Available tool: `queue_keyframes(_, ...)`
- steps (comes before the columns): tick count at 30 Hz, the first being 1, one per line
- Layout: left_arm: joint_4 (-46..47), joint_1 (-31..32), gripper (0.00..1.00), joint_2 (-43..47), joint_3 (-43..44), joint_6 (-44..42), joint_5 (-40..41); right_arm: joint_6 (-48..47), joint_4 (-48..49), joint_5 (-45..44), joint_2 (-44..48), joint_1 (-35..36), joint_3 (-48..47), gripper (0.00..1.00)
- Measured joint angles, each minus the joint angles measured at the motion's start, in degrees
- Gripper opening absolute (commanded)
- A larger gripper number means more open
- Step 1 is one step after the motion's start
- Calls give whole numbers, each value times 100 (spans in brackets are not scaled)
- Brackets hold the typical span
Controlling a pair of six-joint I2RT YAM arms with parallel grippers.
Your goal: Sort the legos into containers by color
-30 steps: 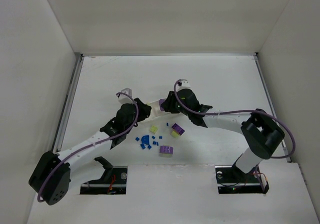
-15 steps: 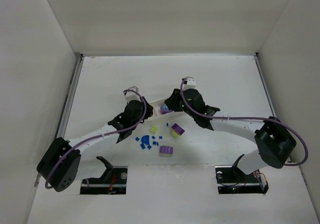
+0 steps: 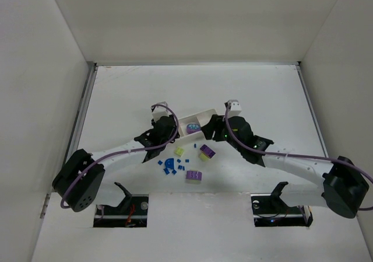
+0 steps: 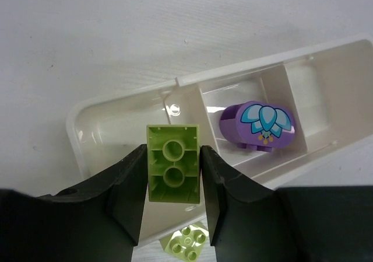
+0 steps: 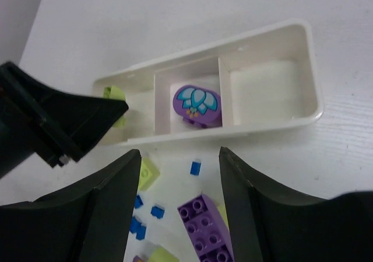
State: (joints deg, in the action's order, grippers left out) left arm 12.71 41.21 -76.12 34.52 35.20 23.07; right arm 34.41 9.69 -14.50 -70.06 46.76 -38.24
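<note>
The long sides of the purple studded block [image 5: 207, 227] are nearer the robot's base than the right gripper's fingers, so the right gripper needs to move back and down to put its fingers around them.
My left gripper [image 4: 173, 157] is shut on a yellow-green brick [image 4: 173, 171] and holds it over the left compartment of the white tray [image 4: 105, 122]. A rounded purple brick with a blue flower print [image 4: 259, 125] lies in the middle compartment. My right gripper [image 5: 180, 157] is open and empty, just in front of the tray [image 5: 274, 93], above a purple studded block [image 5: 207, 227], a tiny blue bit [image 5: 196, 167] and a yellow-green piece [image 5: 148, 173]. In the top view both grippers, left [image 3: 173, 131] and right [image 3: 208, 135], flank the tray [image 3: 205, 112].
Loose bricks lie near the tray's front: a purple-and-yellow block [image 3: 207, 152], another purple block [image 3: 194, 175], several blue bits [image 3: 170, 164], one fan-shaped, and a yellow-green piece [image 3: 179, 151]. The tray's right compartment [image 5: 265, 90] holds nothing. White walls enclose the table.
My right gripper has left the purple flower brick in the middle compartment and drawn back to the right, open. My left gripper has moved right to the tray's left end with the yellow-green brick.
</note>
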Motion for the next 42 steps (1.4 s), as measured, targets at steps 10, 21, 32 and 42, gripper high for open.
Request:
queue_keyframes(10, -57, 11, 46, 4, 15, -70, 188, -402, -1128, -273, 422, 1005, 133, 85)
queue_keyframes(21, -149, 238, 46, 623, 15, -63, 190, -966, -1838, -455, -271, 1071, -11, 74)
queue_keyframes(32, -291, 466, 46, 957, 9, 61, 66, -1176, -1869, -262, -957, 1071, -363, 51)
queue_keyframes(42, -341, 457, 52, 1427, -129, 219, -205, -1113, -1950, -229, -802, 933, -479, 22)
